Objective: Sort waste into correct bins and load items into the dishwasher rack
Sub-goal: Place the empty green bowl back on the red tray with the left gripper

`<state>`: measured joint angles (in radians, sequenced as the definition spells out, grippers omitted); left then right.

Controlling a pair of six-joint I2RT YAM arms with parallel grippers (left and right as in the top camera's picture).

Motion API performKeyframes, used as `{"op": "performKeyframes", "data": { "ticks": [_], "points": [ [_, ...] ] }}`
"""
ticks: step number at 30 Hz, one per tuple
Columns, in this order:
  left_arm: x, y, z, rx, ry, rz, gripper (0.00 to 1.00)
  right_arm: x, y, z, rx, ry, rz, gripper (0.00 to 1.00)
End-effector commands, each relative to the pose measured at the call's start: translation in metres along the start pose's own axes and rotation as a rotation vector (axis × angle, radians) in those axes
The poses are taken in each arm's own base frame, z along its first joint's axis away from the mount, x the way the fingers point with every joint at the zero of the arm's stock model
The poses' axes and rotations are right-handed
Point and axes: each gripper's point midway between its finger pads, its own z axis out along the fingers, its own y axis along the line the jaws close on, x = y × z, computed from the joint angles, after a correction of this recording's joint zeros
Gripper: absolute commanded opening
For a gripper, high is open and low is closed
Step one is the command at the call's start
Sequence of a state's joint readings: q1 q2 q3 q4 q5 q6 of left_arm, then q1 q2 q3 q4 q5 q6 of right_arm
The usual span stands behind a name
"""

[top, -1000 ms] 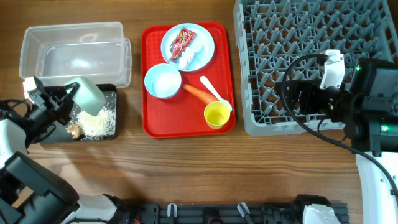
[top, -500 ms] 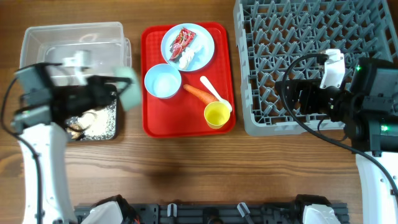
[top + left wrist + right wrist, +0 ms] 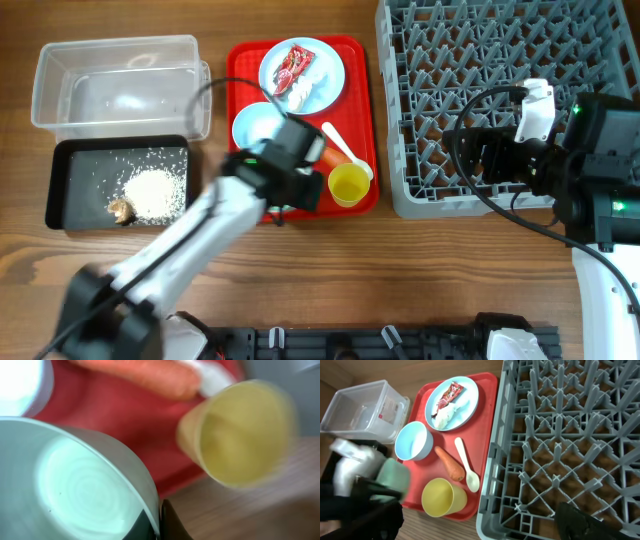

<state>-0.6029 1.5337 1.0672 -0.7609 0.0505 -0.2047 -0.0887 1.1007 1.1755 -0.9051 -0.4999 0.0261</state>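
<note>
My left gripper is going down next over the front of the red tray toward the yellow cup [image 3: 348, 184], because empty tray shows between the cup and the small light-blue bowl.
My left gripper [image 3: 295, 170] is shut on the rim of the pale-green bowl [image 3: 75, 485] and holds it over the front of the red tray, beside the yellow cup [image 3: 348, 184]. The bowl also shows in the right wrist view [image 3: 394, 474]. The carrot [image 3: 318, 150], white spoon [image 3: 345, 150] and small light-blue bowl [image 3: 258, 125] lie on that tray. The light-blue plate [image 3: 302, 75] holds the red wrapper [image 3: 292, 65] and the white paper scrap [image 3: 300, 92]. The black tray [image 3: 75, 165] holds rice grains [image 3: 155, 190] and a brown scrap [image 3: 120, 209]. My right gripper [image 3: 475, 155] is open over the front left of the grey rack [image 3: 500, 60].
The clear tub [image 3: 120, 60] stands behind the black tray at the far left. The red tray [image 3: 240, 205] lies between the bins and the rack. My left arm stretches diagonally from the table's front left edge to the tray. Bare wood runs along the front.
My left arm swung right from above the black tray to the front of the red tray, with the pale-green bowl in it. The right arm has not moved.
</note>
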Motion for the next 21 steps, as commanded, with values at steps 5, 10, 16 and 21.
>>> {"op": "performKeyframes", "data": {
  "ticks": [5,10,16,21],
  "points": [
    [0.002,0.03,0.055,-0.285,0.043,-0.002,0.04,-0.009,0.001,-0.004,0.007,-0.021,-0.012,0.99],
    [0.0,0.029,0.058,-0.281,0.033,-0.002,0.46,-0.009,0.001,-0.004,0.007,-0.021,-0.011,1.0],
    [-0.019,0.018,0.03,-0.25,0.019,-0.008,0.92,-0.009,0.001,-0.004,0.007,-0.021,-0.012,1.0],
    [-0.062,0.014,-0.019,-0.222,-0.103,-0.033,0.97,-0.009,0.001,-0.004,0.007,-0.021,-0.011,1.0]
  ]
}}
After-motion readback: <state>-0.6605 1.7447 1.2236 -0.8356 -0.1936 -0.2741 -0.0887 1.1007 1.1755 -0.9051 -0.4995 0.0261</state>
